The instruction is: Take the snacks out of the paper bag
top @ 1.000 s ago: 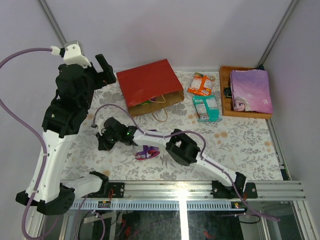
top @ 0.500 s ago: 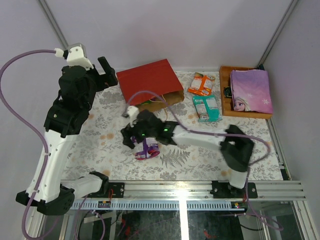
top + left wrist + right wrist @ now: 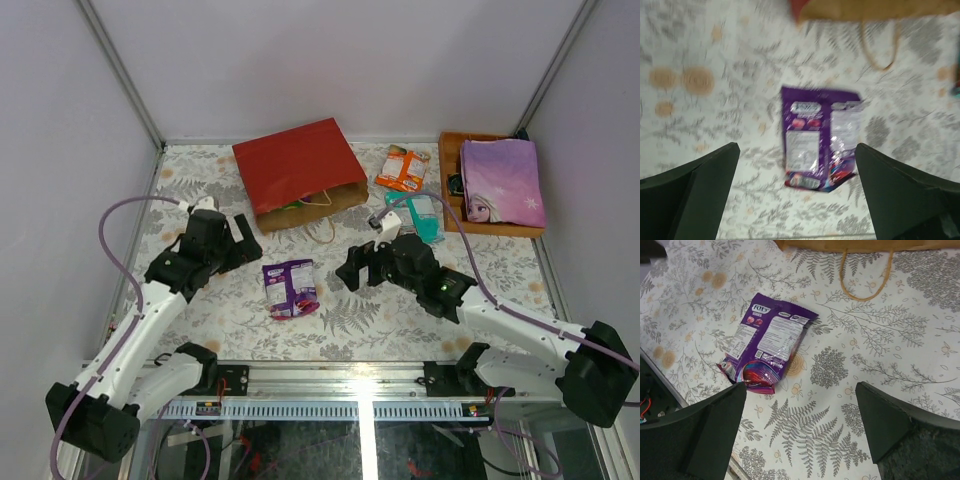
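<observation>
I will lower my left gripper onto the packet's near edge (image 3: 267, 287) (image 3: 785, 127) with one fingertip to each side and close it, since the purple packet lies flat and uncovered below.
The red paper bag (image 3: 298, 170) lies on its side, its brown mouth (image 3: 875, 7) and cord handle (image 3: 862, 281) facing the arms; something green shows just inside. A purple packet (image 3: 290, 288) lies flat on the cloth in front of it, held by nothing. My left gripper (image 3: 244, 240) hovers open to its left, looking down on the purple packet (image 3: 817, 145). My right gripper (image 3: 360, 266) stands open to the packet's right, with the purple packet (image 3: 769, 342) ahead of its fingers. An orange packet (image 3: 403, 168) and a teal packet (image 3: 424, 216) lie right of the bag.
An orange wooden tray (image 3: 452, 195) at the back right holds a flat purple princess item (image 3: 502, 180). Grey walls enclose the table on three sides. A metal rail (image 3: 370, 375) runs along the near edge by the arm bases.
My right gripper opened, rose from left of the purple packet and swung to its right. My left arm dropped from high at the back left to just left of the packet.
</observation>
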Available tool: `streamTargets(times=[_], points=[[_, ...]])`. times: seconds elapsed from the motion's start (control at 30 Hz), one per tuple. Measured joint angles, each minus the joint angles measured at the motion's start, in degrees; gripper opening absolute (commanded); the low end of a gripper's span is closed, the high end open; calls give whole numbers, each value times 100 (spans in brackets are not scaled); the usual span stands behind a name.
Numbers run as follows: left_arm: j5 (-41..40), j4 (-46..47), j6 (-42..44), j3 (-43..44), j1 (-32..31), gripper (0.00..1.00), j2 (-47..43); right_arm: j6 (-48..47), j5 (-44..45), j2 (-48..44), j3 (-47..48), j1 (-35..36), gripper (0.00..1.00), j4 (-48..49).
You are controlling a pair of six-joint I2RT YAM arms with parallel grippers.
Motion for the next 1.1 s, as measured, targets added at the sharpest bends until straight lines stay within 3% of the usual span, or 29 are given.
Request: streamTargets(times=[0.13, 0.37, 0.9, 1.1], points=[[221, -118, -352, -662, 0, 89, -13, 4, 70, -175, -87, -68, 99, -26], [730, 323, -682, -1226, 0, 82, 382, 114, 101, -328, -457, -103, 98, -11], [1207, 1692, -1093, -2068, 0, 65, 1403, 142, 153, -297, -623, -363, 97, 20], [1329, 2177, -1154, -2164, 0, 53, 1827, 133, 136, -111, -621, -562, 96, 20]])
